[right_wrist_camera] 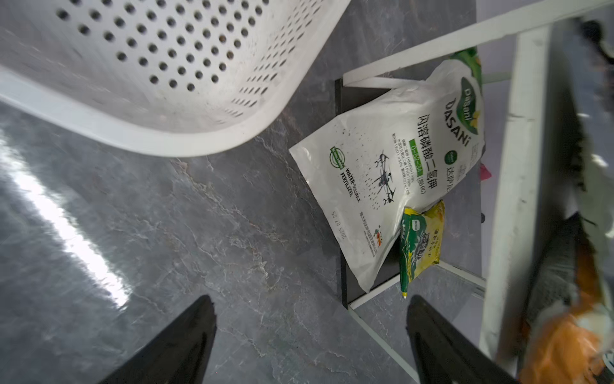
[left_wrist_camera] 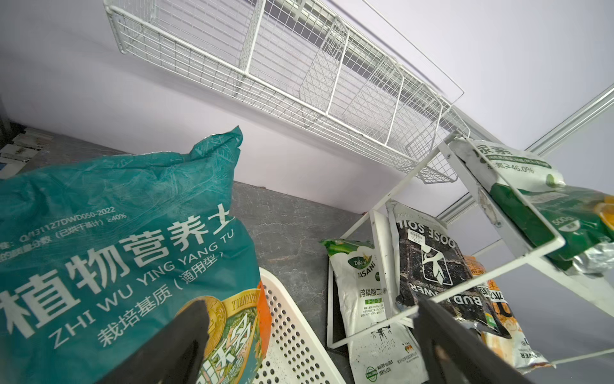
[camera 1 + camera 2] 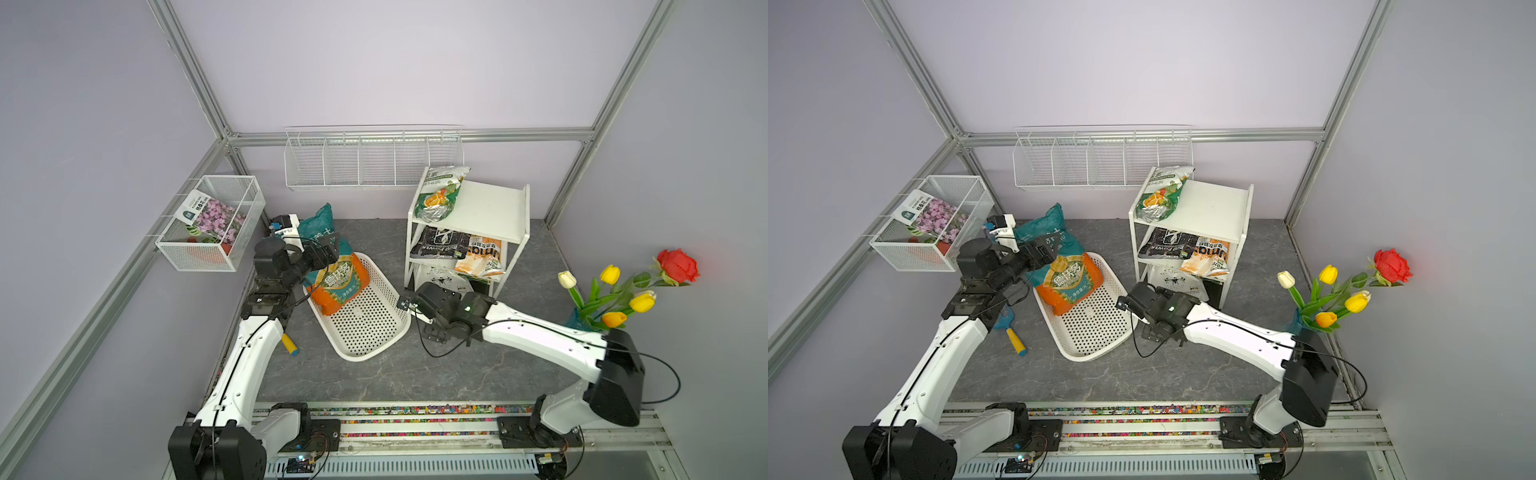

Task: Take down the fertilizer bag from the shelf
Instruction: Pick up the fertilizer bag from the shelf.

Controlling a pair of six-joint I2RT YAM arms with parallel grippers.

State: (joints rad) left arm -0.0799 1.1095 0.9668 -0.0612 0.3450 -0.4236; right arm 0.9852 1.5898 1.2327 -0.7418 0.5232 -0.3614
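Observation:
Next, I lower my right gripper beside the basket and tip it outward, open fingers around the white bag's lower edge (image 1: 334,224), since that edge overhangs the dark base of the shelf.
The shelf (image 3: 492,208) (image 3: 1214,203) stands at the back right with several bags on it. On its top board lies a green-and-white bag with oranges (image 3: 441,194) (image 2: 531,199). The middle board holds a black bag (image 3: 436,243) and an orange-white bag (image 3: 482,257). A white bag printed "water-soluble fertilizer" (image 1: 388,173) (image 2: 375,319) leans on the dark base. My right gripper (image 1: 310,299) hovers open over bare floor just in front of the base, holding nothing. Over the basket's bag my left gripper (image 3: 328,249) (image 2: 309,306) is open and empty.
A white perforated basket (image 3: 374,328) lies between the arms, holding a teal and orange soil bag (image 3: 320,226). A wire wall rack (image 3: 374,162), a wire-mesh box basket (image 3: 212,222), a flower vase (image 3: 615,299) and a yellow-handled trowel (image 3: 289,344) surround them.

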